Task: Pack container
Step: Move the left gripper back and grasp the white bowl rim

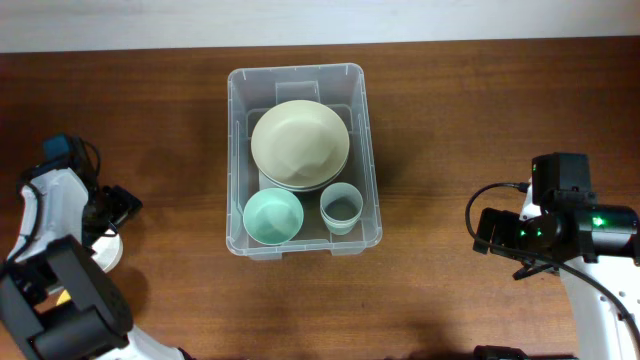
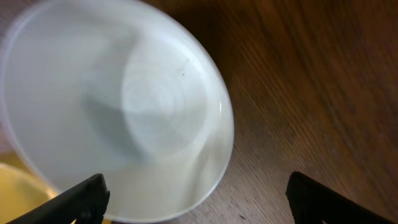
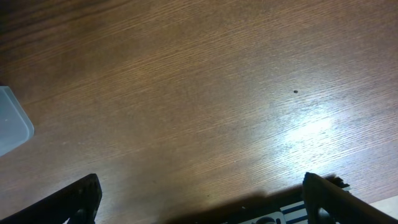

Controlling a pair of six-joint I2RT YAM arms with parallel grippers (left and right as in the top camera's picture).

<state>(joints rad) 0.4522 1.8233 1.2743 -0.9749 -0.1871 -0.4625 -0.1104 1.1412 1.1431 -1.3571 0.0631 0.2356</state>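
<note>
My left gripper should move down onto the white bowl's rim on the container side, since the open fingers already hang either side of that rim.
The clear plastic container [image 1: 303, 158] stands at the table's middle back. Inside lie a cream bowl [image 1: 299, 142], a mint green bowl [image 1: 272, 216] and a pale blue cup [image 1: 341, 207]. A white bowl [image 2: 115, 106] sits on the table at the far left, half hidden under my left arm in the overhead view [image 1: 107, 250]. My left gripper [image 2: 198, 202] is open right above that bowl's right rim, one finger over the bowl and one over the wood. My right gripper [image 3: 202, 202] is open and empty over bare wood at the right. A container corner [image 3: 12, 127] shows at the right wrist view's left edge.
A yellow thing [image 2: 22, 196] peeks out under the white bowl's lower left edge. The brown wooden table [image 1: 450, 120] runs to a pale wall strip at the back. A printed label [image 3: 292, 214] lies at the right wrist view's bottom edge.
</note>
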